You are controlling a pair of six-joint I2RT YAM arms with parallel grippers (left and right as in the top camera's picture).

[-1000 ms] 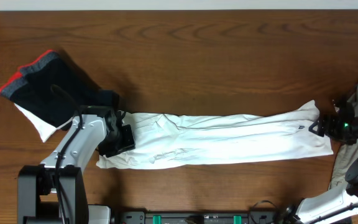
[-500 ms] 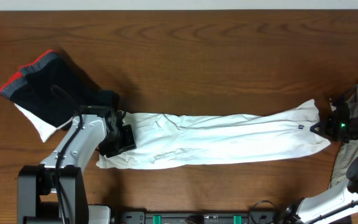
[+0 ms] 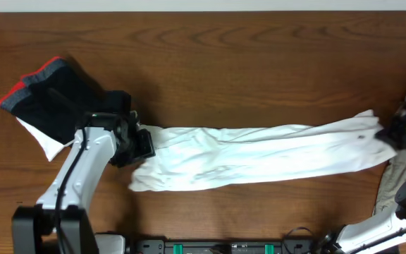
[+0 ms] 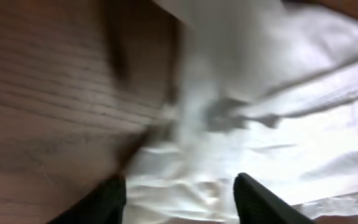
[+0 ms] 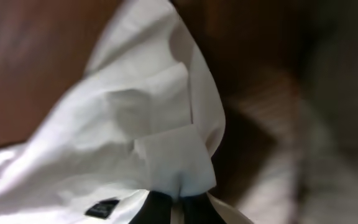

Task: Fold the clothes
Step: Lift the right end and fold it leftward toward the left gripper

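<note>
The T-shirt lies stretched out, so the fold of its hem should next be carried by my right gripper to the left in the overhead view onto the folded T-shirt's middle (image 3: 265, 149) and released there.
The clothes, a white T-shirt (image 3: 259, 155), lie folded into a long strip across the table from left to right. My right gripper (image 3: 400, 134) is at the strip's right end, shut on a fold of the hem (image 5: 173, 155). A small dark tag (image 5: 101, 208) shows beside its fingers (image 5: 157, 208). My left gripper (image 3: 141, 144) hovers over the strip's left end. In the left wrist view its fingers (image 4: 260, 199) stand apart with rumpled white cloth (image 4: 278, 124) lying between and below them. The view is blurred, and no pinch on the cloth shows.
A dark garment with red trim (image 3: 55, 102) lies at the left, with a white piece (image 3: 39, 141) under it, close to my left arm. A pale grey cloth (image 3: 404, 183) lies at the right edge under my right arm.
My right gripper shut on the hem and pulled it to the right. The whole strip slid right, its left end still under the left gripper. The left jaws widened.
</note>
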